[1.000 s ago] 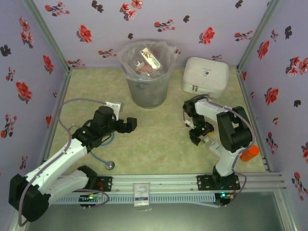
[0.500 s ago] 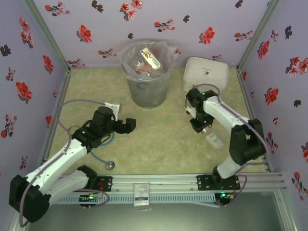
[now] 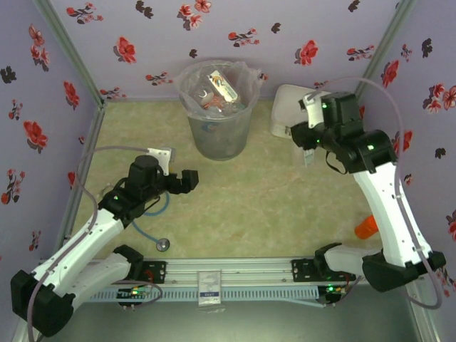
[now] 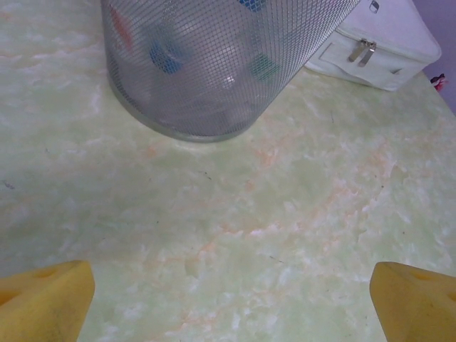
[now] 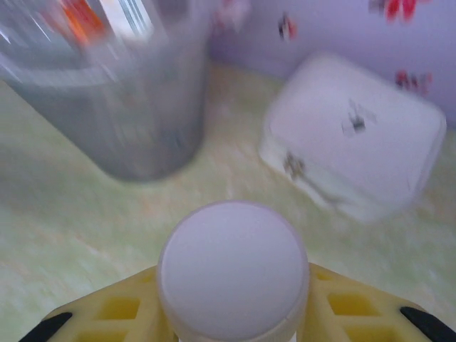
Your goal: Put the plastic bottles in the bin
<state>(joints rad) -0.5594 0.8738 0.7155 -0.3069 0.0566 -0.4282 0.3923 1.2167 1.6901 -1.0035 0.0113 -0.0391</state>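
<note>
Next, my right gripper will carry the bottle outward across the rim and release it over the bottles inside, as the bin's lined mouth (image 3: 225, 91) (image 5: 100, 30) stands open outward of the gripper.
My right gripper (image 3: 308, 141) hangs raised in front of the white case, shut on a clear plastic bottle (image 3: 311, 154). In the right wrist view the bottle's white cap (image 5: 233, 269) sits between the yellow fingers (image 5: 114, 310). The bin (image 3: 214, 135), a tall grey wire-mesh one with a clear liner, stands at the back centre with several bottles (image 3: 217, 89) inside. It also shows as a meshed wall (image 4: 206, 64) and a blurred grey shape (image 5: 107, 107). My left gripper (image 3: 187, 182) hovers open over bare table in front of the bin, its yellow fingertips (image 4: 43, 299) far apart.
A white zipped case (image 3: 288, 103) lies right of the bin, against the back wall (image 4: 377, 43) (image 5: 356, 135). A blue-tubed stethoscope (image 3: 163, 244) lies under the left arm. An orange item (image 3: 366, 226) sits by the right wall. Floral walls enclose the table.
The right gripper closed on a bottle low at the right of the table, then lifted it up and back toward the white case. The left arm shifted slightly left.
</note>
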